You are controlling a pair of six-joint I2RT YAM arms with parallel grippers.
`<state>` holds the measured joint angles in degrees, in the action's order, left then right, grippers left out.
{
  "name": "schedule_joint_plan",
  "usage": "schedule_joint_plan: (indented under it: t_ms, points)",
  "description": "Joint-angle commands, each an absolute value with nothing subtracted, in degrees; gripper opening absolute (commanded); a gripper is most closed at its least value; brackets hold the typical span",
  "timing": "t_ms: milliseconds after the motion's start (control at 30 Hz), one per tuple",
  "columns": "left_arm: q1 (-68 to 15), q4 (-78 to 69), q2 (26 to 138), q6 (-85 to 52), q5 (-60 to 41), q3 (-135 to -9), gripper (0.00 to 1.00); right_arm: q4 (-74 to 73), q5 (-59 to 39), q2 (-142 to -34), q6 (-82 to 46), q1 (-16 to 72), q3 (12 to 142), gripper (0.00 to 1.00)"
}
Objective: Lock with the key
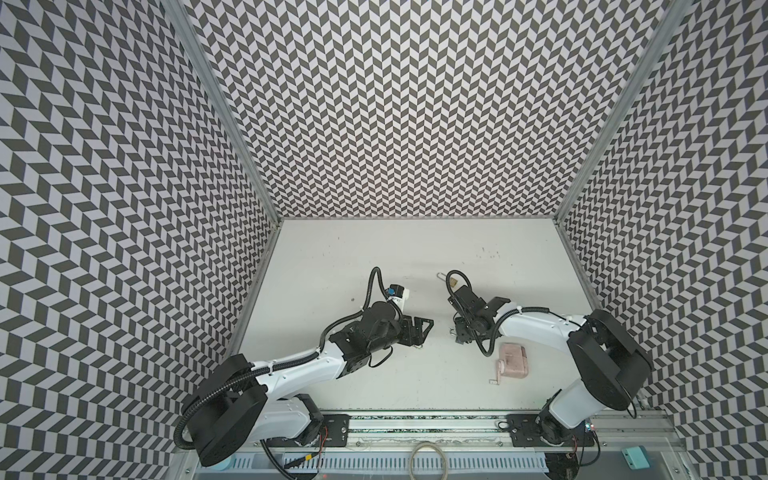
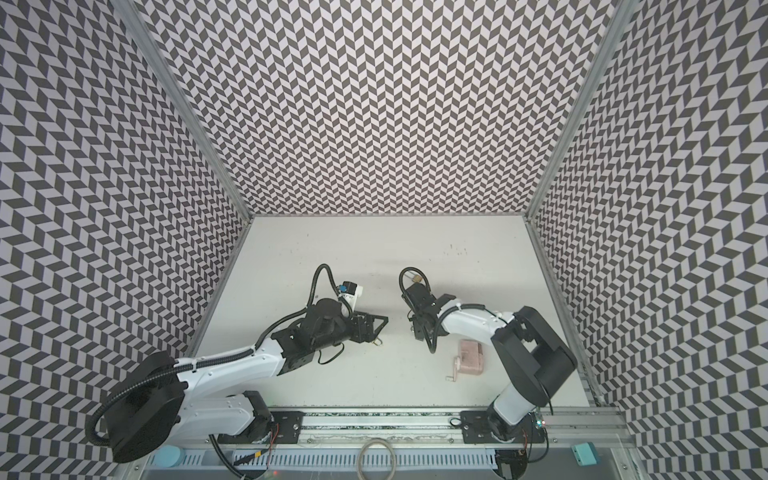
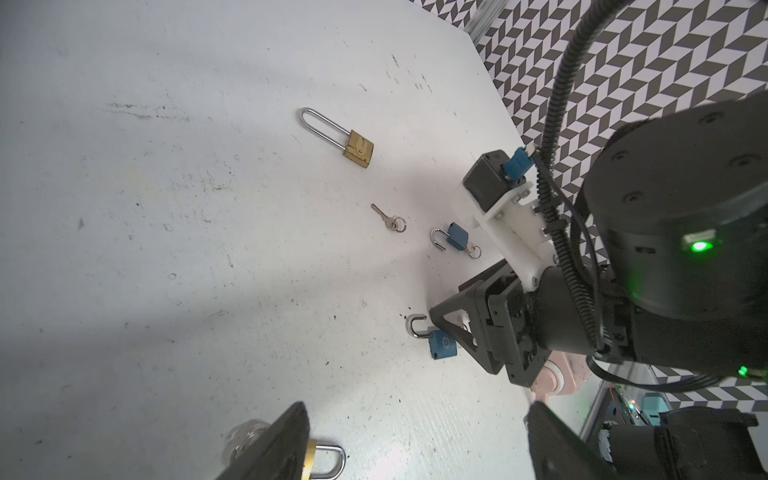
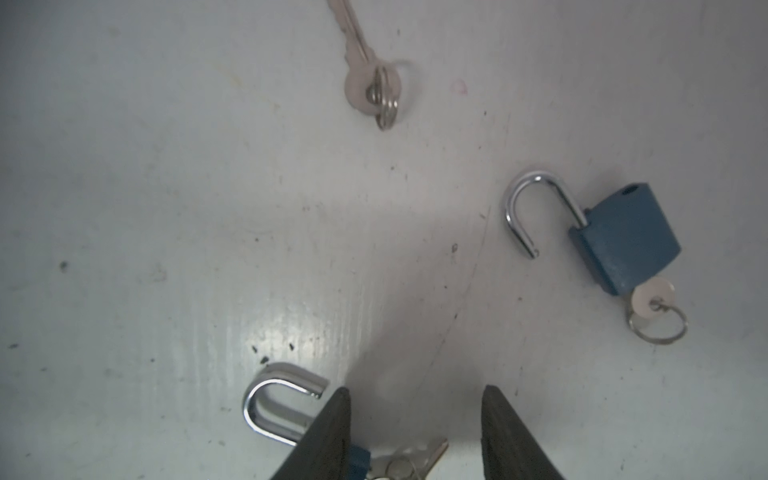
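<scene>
The blue body [image 4: 359, 461] is half hidden by the end of one finger, so I need to raise and turn my right gripper, pull it back and lower its fingers on both sides of the body.
A small blue padlock [image 3: 442, 347] lies on the table with its shackle [image 4: 278, 401] swung open. Its key [image 4: 411, 457] sticks out of the body. My right gripper [image 4: 415, 390] hangs just over it, open, with the key in the gap between the fingers and the blue body half hidden behind one finger. Nothing is gripped. My left gripper [image 3: 415, 419] stands wide open and empty above a brass padlock [image 3: 328, 459] that one finger partly covers. In both top views the two grippers [image 1: 549, 334] [image 1: 456, 340] face each other mid-table.
A second blue padlock [image 4: 623, 237] lies open with a key in it. A loose key [image 4: 365, 79] on a ring and a long-shackle brass padlock [image 3: 357, 147] lie farther back. A pink device [image 1: 513, 359] sits near the right arm. Patterned walls enclose the table.
</scene>
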<state>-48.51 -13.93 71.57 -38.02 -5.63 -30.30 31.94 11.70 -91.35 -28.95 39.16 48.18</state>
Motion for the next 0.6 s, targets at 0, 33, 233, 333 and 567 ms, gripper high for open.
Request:
schedule_joint_plan:
  t_ms: [0, 33, 233, 333, 567]
  points:
    - [-48.6, -14.2, 71.3, -37.8, -4.9, -30.1, 0.83, 33.3, 8.6, -89.2, -29.5, 39.5, 46.2, 0.48]
    - [-48.5, -14.4, 71.2, -38.0, -4.9, -30.0, 0.83, 33.1, 8.9, -88.4, -29.5, 39.5, 46.2, 0.48]
    - [-42.4, -19.9, 67.7, -42.1, -11.1, -25.1, 0.82, 28.6, 6.4, -81.3, -24.6, 40.1, 45.7, 0.47]
    - [-39.9, -20.9, 66.2, -43.1, -12.9, -23.4, 0.82, 26.2, -1.2, -81.4, -21.3, 40.9, 44.8, 0.51]
    - [-35.9, -25.5, 65.2, -46.5, -17.3, -19.7, 0.82, 27.1, -0.2, -85.8, -19.3, 41.9, 45.7, 0.57]
